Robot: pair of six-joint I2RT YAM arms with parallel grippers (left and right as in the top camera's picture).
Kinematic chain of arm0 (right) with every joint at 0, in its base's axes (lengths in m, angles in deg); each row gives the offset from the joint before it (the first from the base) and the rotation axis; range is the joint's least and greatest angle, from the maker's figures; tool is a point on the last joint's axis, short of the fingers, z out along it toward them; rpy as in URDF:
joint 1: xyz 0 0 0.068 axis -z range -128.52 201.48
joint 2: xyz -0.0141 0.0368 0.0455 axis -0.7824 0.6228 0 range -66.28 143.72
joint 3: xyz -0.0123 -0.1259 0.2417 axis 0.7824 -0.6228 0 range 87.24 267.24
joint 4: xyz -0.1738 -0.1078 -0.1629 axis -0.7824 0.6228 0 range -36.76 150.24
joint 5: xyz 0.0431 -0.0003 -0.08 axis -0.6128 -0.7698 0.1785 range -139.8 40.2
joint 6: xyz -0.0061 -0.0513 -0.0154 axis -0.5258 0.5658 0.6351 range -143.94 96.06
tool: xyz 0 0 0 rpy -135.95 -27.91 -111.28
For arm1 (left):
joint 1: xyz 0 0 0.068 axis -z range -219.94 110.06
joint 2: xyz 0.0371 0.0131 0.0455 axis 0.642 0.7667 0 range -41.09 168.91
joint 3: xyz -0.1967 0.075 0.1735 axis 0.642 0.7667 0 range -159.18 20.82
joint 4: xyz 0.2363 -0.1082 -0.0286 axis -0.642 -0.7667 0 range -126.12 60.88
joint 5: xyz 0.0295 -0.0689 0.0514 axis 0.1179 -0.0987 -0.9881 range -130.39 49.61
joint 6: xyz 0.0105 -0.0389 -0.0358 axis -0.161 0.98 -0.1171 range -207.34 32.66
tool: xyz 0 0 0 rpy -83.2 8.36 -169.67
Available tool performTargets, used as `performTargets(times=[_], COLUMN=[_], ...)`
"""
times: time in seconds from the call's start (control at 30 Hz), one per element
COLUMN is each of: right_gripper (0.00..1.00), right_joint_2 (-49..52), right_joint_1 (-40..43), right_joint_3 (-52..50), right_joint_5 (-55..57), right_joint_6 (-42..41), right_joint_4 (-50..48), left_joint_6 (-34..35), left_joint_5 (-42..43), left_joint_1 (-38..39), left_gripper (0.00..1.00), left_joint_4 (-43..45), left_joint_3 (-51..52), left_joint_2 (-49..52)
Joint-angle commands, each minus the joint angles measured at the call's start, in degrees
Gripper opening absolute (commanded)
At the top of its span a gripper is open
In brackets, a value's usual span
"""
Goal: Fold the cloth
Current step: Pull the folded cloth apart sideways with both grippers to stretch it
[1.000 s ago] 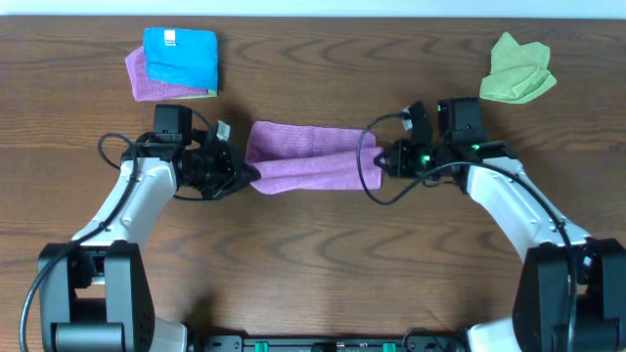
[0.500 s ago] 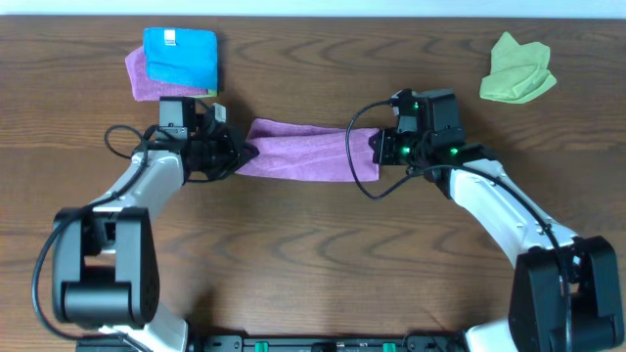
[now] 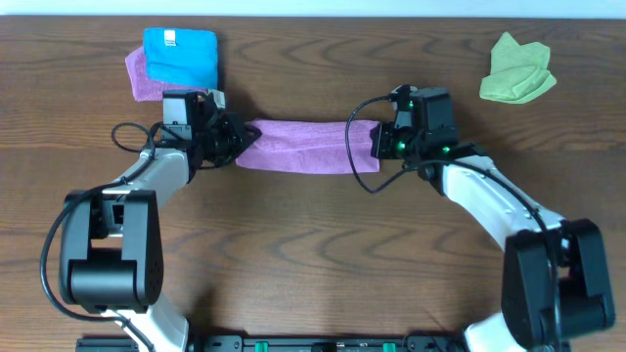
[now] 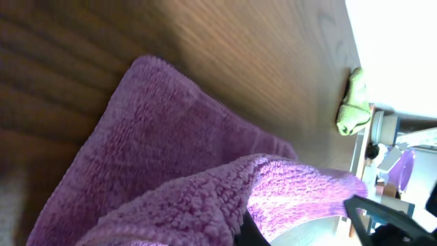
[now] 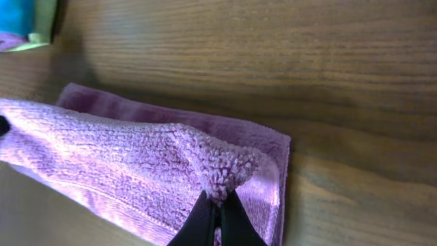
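The right gripper comes down next until the lifted tuft rests on the end of the lower layer [image 3: 368, 164] [image 5: 262, 194], then lets go, since that end lies below the gripper.
The lilac cloth [image 3: 298, 147] lies as a narrow folded band across the middle of the table, stretched between both grippers. My left gripper [image 3: 238, 145] is shut on its left end, and in the left wrist view the raised fold of the cloth [image 4: 205, 184] fills the lower middle of the frame and hides most of the fingers. My right gripper [image 3: 377, 145] is shut on the right end. In the right wrist view the black fingertips [image 5: 217, 208] pinch a tuft of the cloth's [image 5: 136, 157] upper layer, lifted over the lower layer.
A bright blue cloth [image 3: 181, 57] lies on a purple one [image 3: 139, 78] at the back left, also seen in the right wrist view [image 5: 17, 14]. A lime-green cloth [image 3: 516, 70] lies crumpled at the back right. The wooden table [image 3: 313, 254] stretches toward the front.
Both grippers have moved toward the back of the table, carrying the cloth's near edge over the far part. The cloth now shows as a thinner band.
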State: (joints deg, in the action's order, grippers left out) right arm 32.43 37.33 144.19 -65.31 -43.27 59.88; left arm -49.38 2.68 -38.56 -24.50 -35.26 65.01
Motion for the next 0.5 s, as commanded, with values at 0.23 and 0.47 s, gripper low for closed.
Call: performTargets(times=[0.23,0.47], right_gripper=[0.01,0.02], right_joint_2=[3.67,5.14], right_joint_1=[0.13,-0.04], right_joint_3=[0.37,0.37], right_joint_5=[3.74,6.16], right_joint_6=[-0.76,-0.31], right_joint_4=[-2.05,-2.29], left_joint_6=[3.28,4.79], left_joint_5=[-4.31,-4.31], left_joint_1=[-0.22,-0.22], left_gripper=[0.06,0.06], left_joint_4=[5.62,9.33], left_joint_3=[-1.16,-1.33], left_joint_2=[6.25,9.75])
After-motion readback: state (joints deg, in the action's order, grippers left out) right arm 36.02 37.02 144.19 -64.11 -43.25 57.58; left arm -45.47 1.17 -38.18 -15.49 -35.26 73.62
